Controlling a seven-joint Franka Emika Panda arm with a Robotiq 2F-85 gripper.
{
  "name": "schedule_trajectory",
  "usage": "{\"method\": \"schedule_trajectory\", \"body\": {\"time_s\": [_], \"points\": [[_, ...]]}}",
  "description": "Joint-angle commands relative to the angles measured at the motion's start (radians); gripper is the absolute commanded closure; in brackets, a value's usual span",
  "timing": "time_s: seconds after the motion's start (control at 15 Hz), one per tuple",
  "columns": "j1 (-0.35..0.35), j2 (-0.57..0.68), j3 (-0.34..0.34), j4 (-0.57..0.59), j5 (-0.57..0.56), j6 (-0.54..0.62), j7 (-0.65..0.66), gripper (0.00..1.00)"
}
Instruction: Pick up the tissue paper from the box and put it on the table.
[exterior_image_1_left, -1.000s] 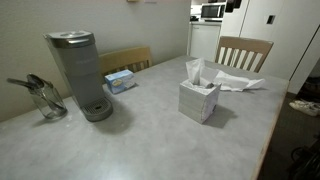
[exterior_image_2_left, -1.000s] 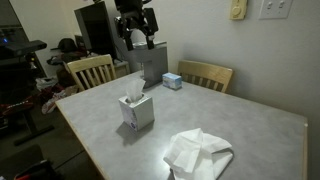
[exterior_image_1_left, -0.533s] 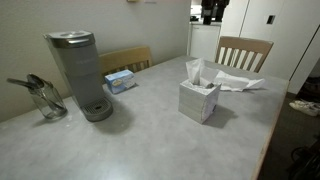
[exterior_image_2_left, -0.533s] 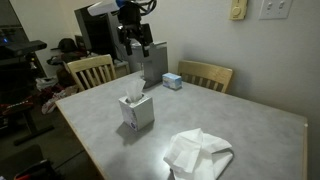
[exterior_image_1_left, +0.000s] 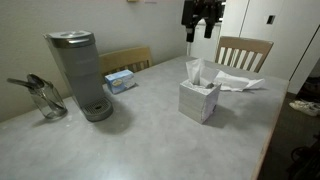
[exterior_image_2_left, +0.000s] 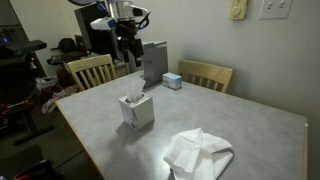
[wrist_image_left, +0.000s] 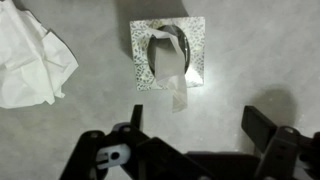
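The white tissue's upper tip stands clear above the slot, so next I should lower my gripper toward the box with its open fingers on either side of that part of the tissue.
A square patterned tissue box stands on the grey table with a white tissue sticking up from its slot. It shows in both exterior views and from above in the wrist view. My gripper hangs high above the box, open and empty; it also shows in an exterior view. In the wrist view its two dark fingers are spread wide below the box. A pile of loose white tissues lies on the table beside the box.
A grey coffee machine and a glass jar stand at one end of the table. A small blue and white box lies near it. Wooden chairs stand around the table.
My gripper has moved across, from off to one side to a spot high above the tissue box. It has stayed open. The box and tissues have not moved.
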Motion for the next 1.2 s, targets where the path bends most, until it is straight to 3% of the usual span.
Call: {"method": "schedule_trajectory", "body": {"time_s": [0.0,0.47,1.13], "points": [[0.017,0.017,0.000,-0.021,-0.035,0.027,0.139,0.00],[0.025,0.037,-0.005,-0.091,-0.058,0.049,0.276,0.00],[0.020,0.109,-0.015,-0.091,-0.045,0.122,0.252,0.00]]}}
